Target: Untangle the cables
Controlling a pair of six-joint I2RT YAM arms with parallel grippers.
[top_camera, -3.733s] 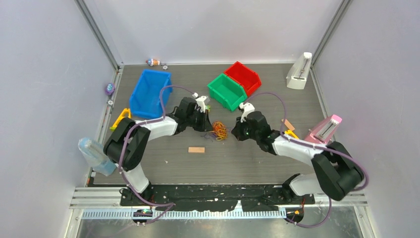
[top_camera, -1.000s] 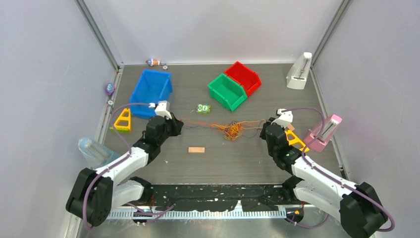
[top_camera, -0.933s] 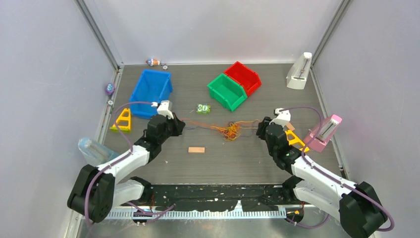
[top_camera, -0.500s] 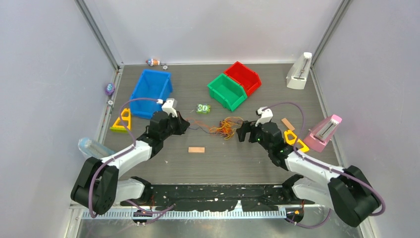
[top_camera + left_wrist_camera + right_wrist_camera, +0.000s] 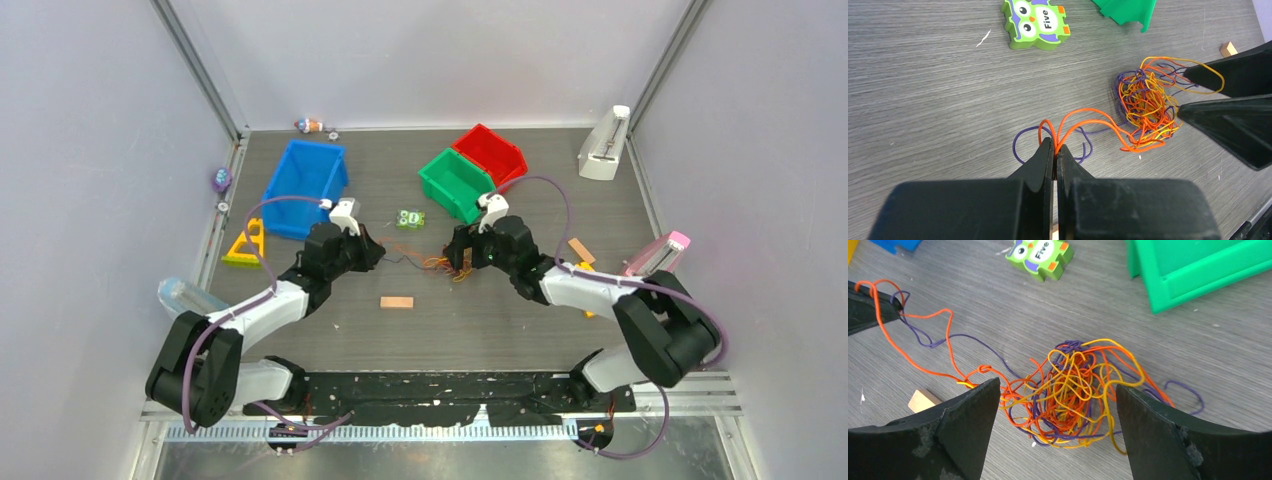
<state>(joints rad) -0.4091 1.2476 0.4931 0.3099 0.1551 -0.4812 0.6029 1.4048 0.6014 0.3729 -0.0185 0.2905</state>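
The yellow pieces of cable at the middle of the knot (image 5: 1148, 107) are below my right gripper, between its spread fingers, so my right gripper needs to move down onto them next and close.
The cables (image 5: 443, 264) lie on the table as a knot of orange, yellow and purple strands (image 5: 1078, 390) between the two arms. From the knot (image 5: 1148, 107) orange loops (image 5: 1083, 117) and a purple loop (image 5: 1020, 142) trail left to my left gripper (image 5: 1054, 145). That gripper (image 5: 378, 255) is shut on the orange strands, over the table. My right gripper (image 5: 1058, 385) is open wide and hovers over the knot, one finger on each side, holding nothing. In the top view it (image 5: 458, 250) sits just right of the tangle.
A green owl block (image 5: 408, 218) lies behind the cables, and a small wooden block (image 5: 396, 302) in front. Green bin (image 5: 458, 185), red bin (image 5: 490, 155) and blue bin (image 5: 305, 185) stand further back. A yellow triangle (image 5: 245, 243) and a bottle (image 5: 185, 298) are at the left.
My right gripper opened, let go of the strands and moved left to the knot. The stretched cables went slack and bunched up. My left gripper shifted slightly right, staying shut.
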